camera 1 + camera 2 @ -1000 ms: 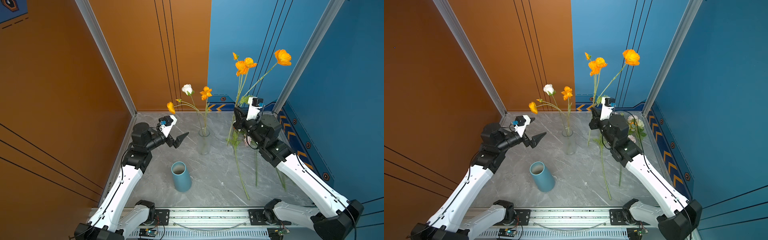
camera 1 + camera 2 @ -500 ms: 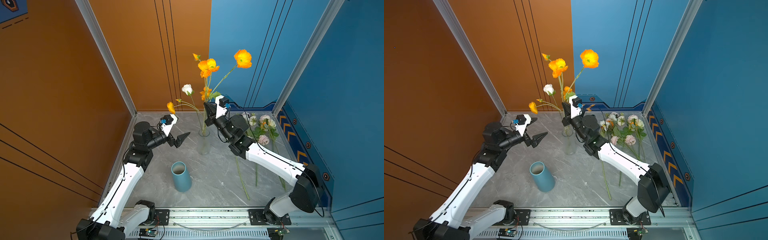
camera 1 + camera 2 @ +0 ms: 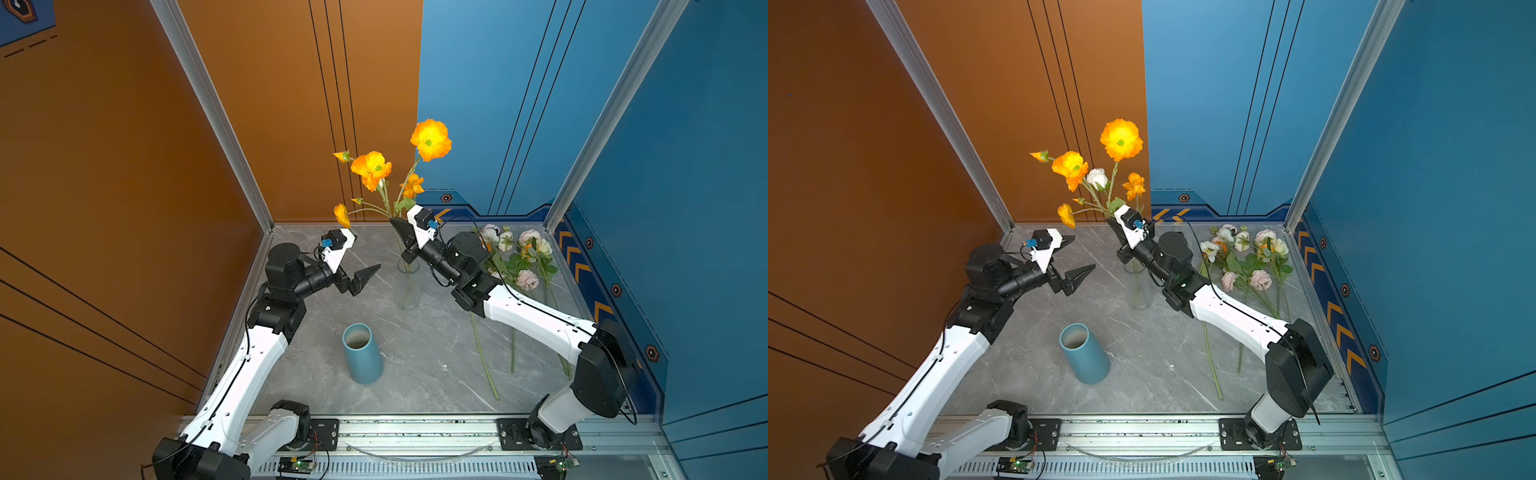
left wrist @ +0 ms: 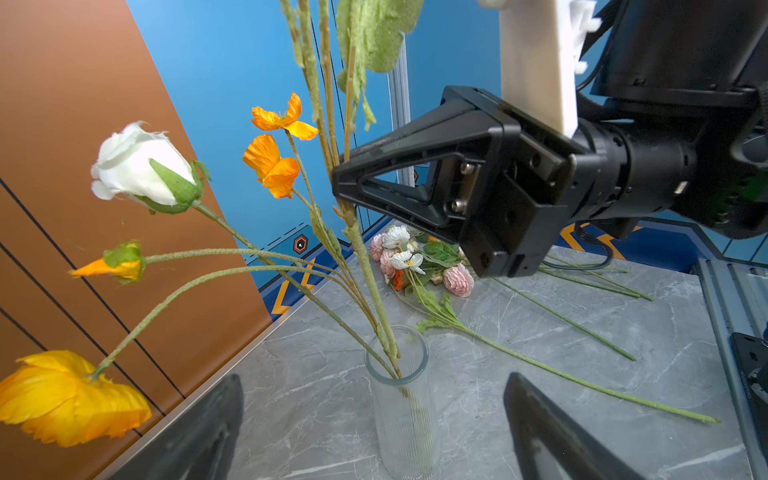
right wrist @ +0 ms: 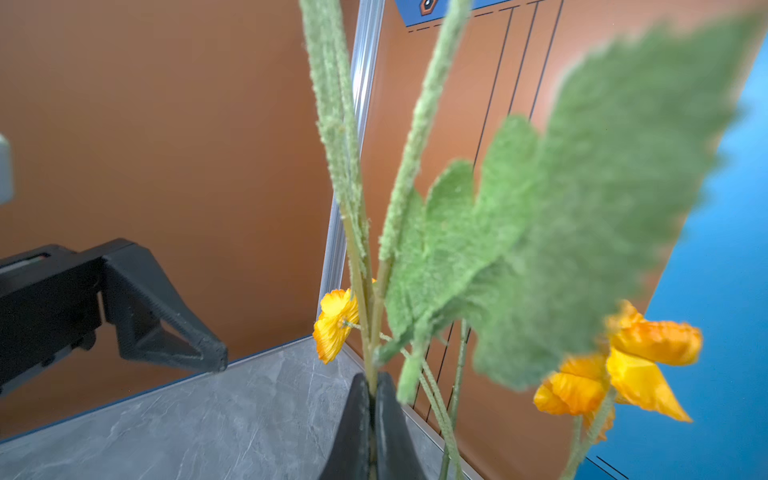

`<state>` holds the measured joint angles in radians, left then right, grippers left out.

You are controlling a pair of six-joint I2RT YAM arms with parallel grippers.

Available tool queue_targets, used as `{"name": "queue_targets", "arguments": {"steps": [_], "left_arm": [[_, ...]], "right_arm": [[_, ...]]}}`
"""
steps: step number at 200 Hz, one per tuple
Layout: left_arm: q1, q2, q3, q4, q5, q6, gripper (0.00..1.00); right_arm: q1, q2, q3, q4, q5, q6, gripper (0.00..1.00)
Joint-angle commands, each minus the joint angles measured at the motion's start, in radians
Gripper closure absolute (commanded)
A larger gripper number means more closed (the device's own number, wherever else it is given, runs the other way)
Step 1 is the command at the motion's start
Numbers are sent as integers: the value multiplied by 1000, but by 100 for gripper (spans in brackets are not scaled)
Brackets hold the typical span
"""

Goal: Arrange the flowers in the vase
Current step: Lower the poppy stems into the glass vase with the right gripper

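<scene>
My right gripper lowers its shut fingers toward the vase's opening [image 3: 408, 265] below and releases next, since the poppy stem's lower end is already inside.
A clear ribbed glass vase [image 3: 407, 291] [image 3: 1139, 293] [image 4: 405, 411] stands mid-table. It holds a white rose [image 3: 1097, 178] [image 4: 133, 166] and small orange blooms [image 4: 272, 164]. My right gripper [image 3: 395, 222] [image 3: 1111, 220] [image 4: 337, 183] [image 5: 371, 384] hovers above the vase mouth, shut on the stem of a tall orange poppy branch [image 3: 431, 139] [image 3: 1121, 139]. In the left wrist view that stem's lower end runs down into the vase. My left gripper [image 3: 365, 253] [image 3: 1084, 252] [image 4: 372, 378] is open and empty, left of the vase. More flowers [image 3: 519, 257] [image 3: 1246, 257] [image 4: 415, 262] lie on the table's right.
A blue cylinder cup [image 3: 361, 353] [image 3: 1084, 353] stands nearer the front, left of centre. Long green stems [image 3: 484, 361] stretch from the flower pile toward the front rail. Orange wall [image 3: 124, 208] on the left, blue wall [image 3: 685, 208] on the right.
My right arm has carried the orange poppy branch leftward from over the flower pile to above the glass vase. The left arm has barely moved and stays open.
</scene>
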<state>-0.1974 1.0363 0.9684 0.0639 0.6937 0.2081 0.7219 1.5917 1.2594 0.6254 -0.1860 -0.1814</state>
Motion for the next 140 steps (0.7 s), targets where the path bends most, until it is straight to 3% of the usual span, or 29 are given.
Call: {"name": "queue_targets", "arguments": {"steps": [1,140], "left_arm": [[3,1,-9,25,25,-15,2],[1,15,-10,23,47,-8,2]], "right_arm": [[-13,-3,-12,-65,-105,-48,100],[-78,67,-80,-124,-216,-55,100]]}}
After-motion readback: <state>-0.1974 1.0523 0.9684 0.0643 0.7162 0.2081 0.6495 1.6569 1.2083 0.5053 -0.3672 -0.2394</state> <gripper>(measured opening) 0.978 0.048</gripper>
